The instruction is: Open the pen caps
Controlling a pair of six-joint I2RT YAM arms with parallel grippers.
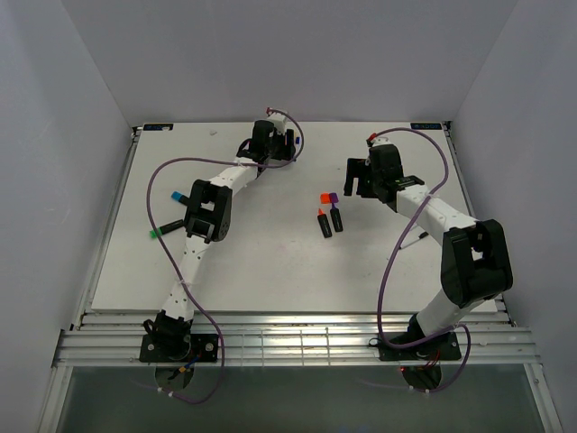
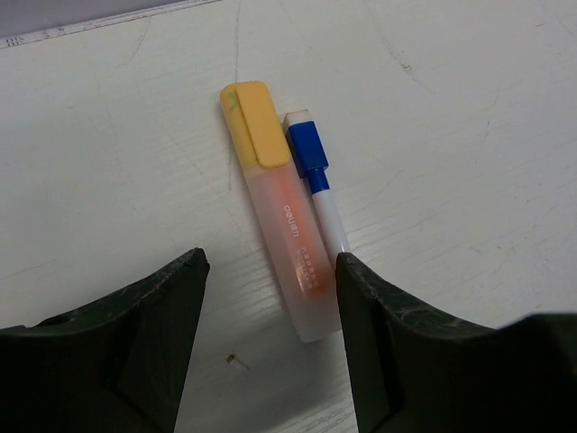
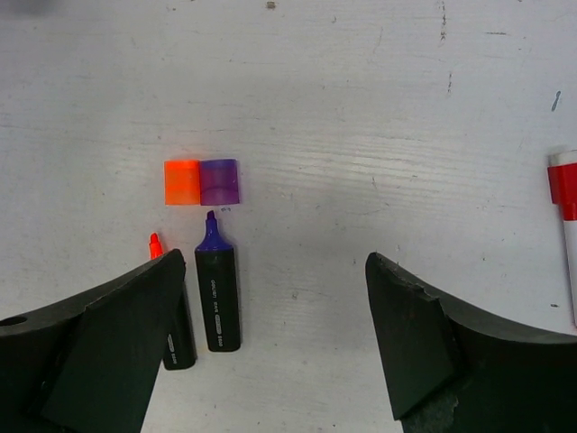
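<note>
The fingers of my left gripper close in place onto the highlighter's tail end (image 2: 312,308) next, since that end already lies between them in the wrist view.
An orange cap (image 3: 181,182) and a purple cap (image 3: 219,181) lie side by side, off their markers. Just below them lie a purple-tipped black marker (image 3: 217,289) and an orange-tipped one (image 3: 155,245), the latter partly hidden by my finger. My right gripper (image 3: 276,262) hovers open beside them with nothing between its fingers. In the left wrist view a translucent highlighter (image 2: 293,244) wears its yellow-orange cap (image 2: 255,122). A thin white pen beside it wears a blue cap (image 2: 308,153). My left gripper (image 2: 270,262) is open, and the highlighter's tail end lies between its fingers.
A white pen with a red cap (image 3: 563,194) lies at the right edge of the right wrist view. On the left of the table (image 1: 270,271) lie a teal-capped marker (image 1: 178,195) and a green-capped one (image 1: 162,230). Grey walls enclose the table on three sides.
</note>
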